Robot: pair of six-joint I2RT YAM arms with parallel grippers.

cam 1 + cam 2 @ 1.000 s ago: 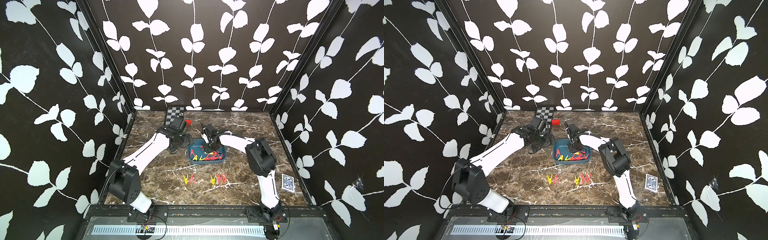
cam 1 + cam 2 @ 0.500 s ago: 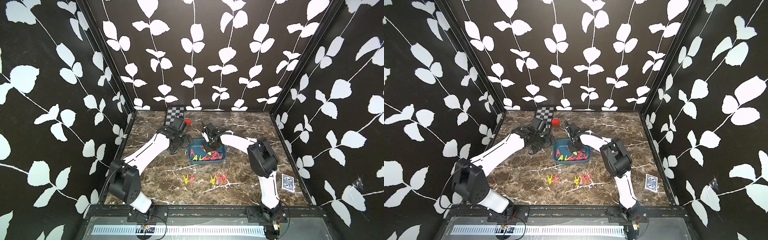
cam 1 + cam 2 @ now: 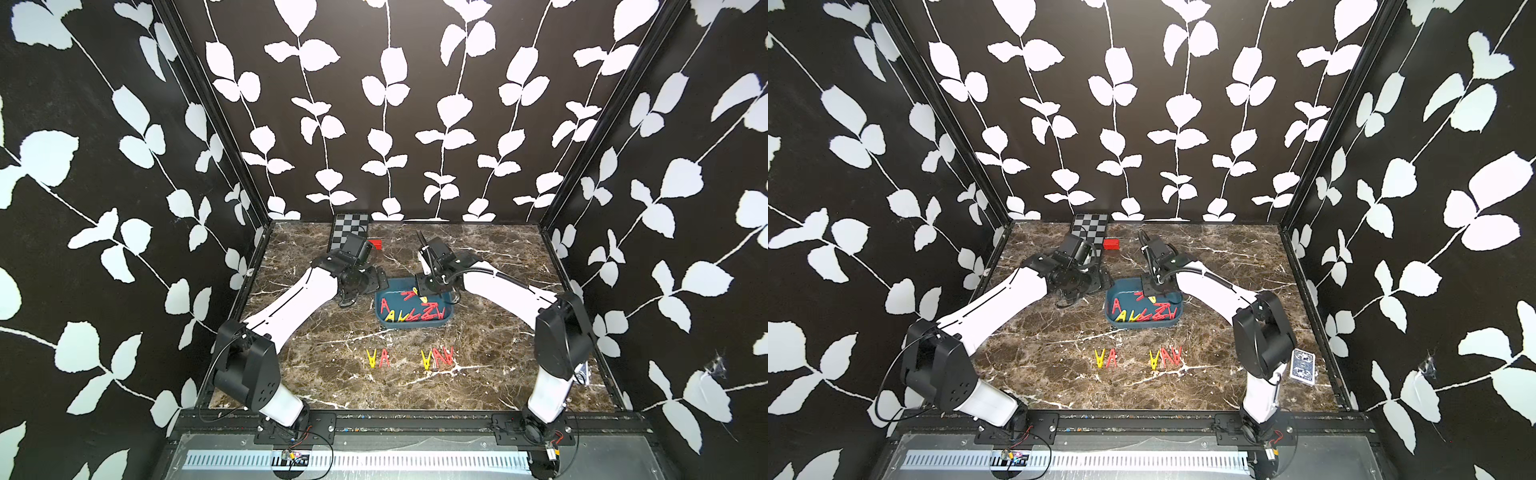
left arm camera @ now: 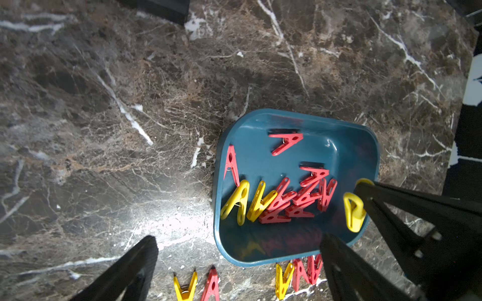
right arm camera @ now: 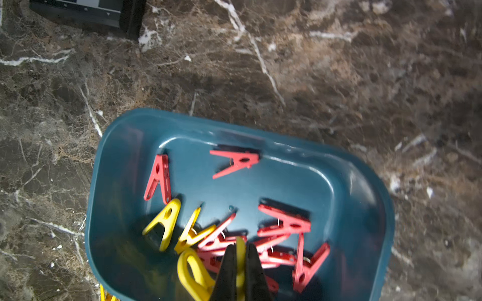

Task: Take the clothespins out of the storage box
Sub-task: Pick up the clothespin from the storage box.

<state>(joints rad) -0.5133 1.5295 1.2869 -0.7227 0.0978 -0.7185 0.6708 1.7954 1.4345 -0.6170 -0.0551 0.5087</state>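
Observation:
My right gripper needs to move back over the box's near side next, then down to let go of the yellow clothespin on the marble between the groups, since that gap is empty.
The teal storage box (image 3: 411, 325) (image 3: 1142, 325) sits mid-table with several red and yellow clothespins (image 3: 415, 314) (image 4: 281, 200) (image 5: 234, 161) heaped toward its near wall. My right gripper (image 3: 424, 296) (image 5: 240, 256) hangs over the box's far right part, shut on a yellow clothespin (image 5: 193, 273) (image 4: 353, 212) that is lifted off the heap. My left gripper (image 3: 360, 286) (image 4: 238, 260) is open and holds nothing, just left of the box. More clothespins lie in two small groups (image 3: 378, 358) (image 3: 438, 357) on the marble in front of the box.
A black-and-grey checkered board (image 3: 350, 226) lies at the back, with a small red block (image 3: 376, 243) beside it. A deck of cards (image 3: 1303, 365) lies near the right arm's base. Patterned walls close in three sides of the table.
My right gripper has closed on the yellow clothespin inside the box. The left arm has stayed where it was.

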